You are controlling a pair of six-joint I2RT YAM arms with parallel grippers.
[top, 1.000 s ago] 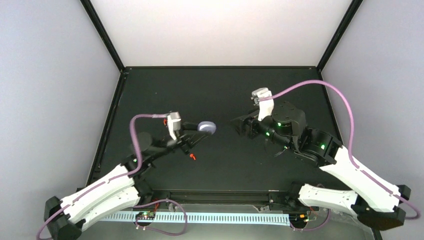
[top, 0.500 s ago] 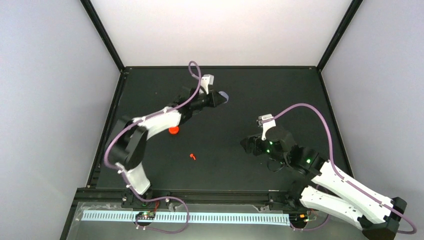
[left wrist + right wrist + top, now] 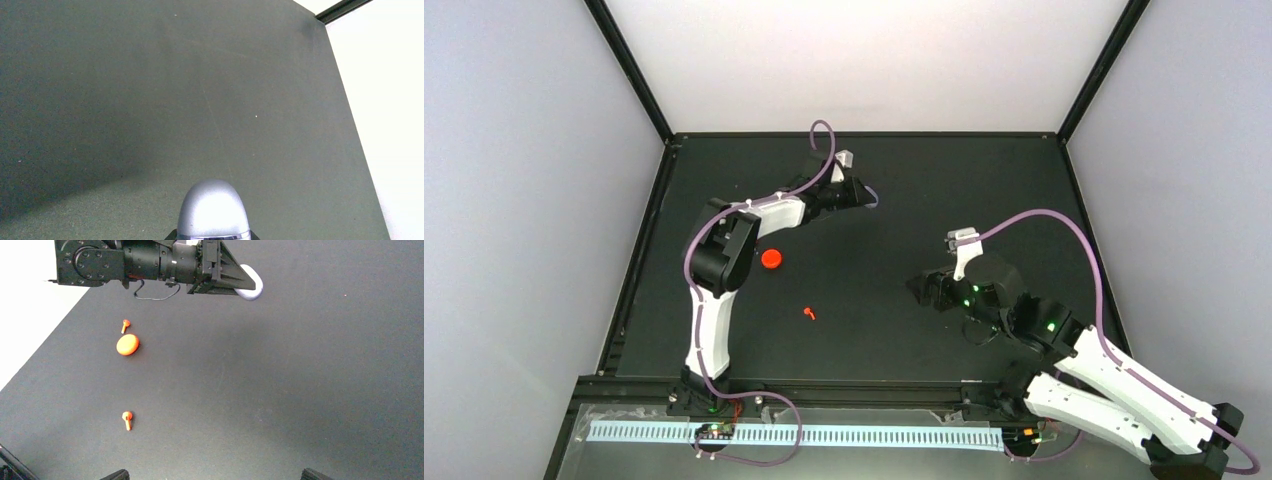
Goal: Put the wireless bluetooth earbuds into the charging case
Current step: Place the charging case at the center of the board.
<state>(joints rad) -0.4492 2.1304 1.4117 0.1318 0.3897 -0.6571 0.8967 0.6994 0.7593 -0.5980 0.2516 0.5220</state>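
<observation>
The spot on the bare mat beneath my left gripper is clear. I will lower my left gripper there next and release the pale lavender charging case.
My left gripper (image 3: 862, 194) is shut on a pale lavender charging case (image 3: 872, 197) and holds it over the far middle of the table. The case fills the bottom of the left wrist view (image 3: 214, 210) and also shows in the right wrist view (image 3: 248, 284). A closed red-orange case (image 3: 771, 259) lies beside the left arm. One red-orange earbud (image 3: 809, 313) lies nearer the front; the right wrist view shows it (image 3: 127, 420) and a second one (image 3: 125, 326) next to the red-orange case (image 3: 127, 344). My right gripper (image 3: 918, 288) is open and empty. No lavender earbuds are in view.
The black table mat (image 3: 984, 190) is bounded by a black frame and pale walls. The left arm (image 3: 724, 250) stretches far over the left half. The right wrist view shows the left gripper's black body (image 3: 150, 262) at the top.
My left arm has swung from the table's middle to the far back with the lavender case in it, uncovering the red-orange case. My right arm has drawn back toward the front right.
</observation>
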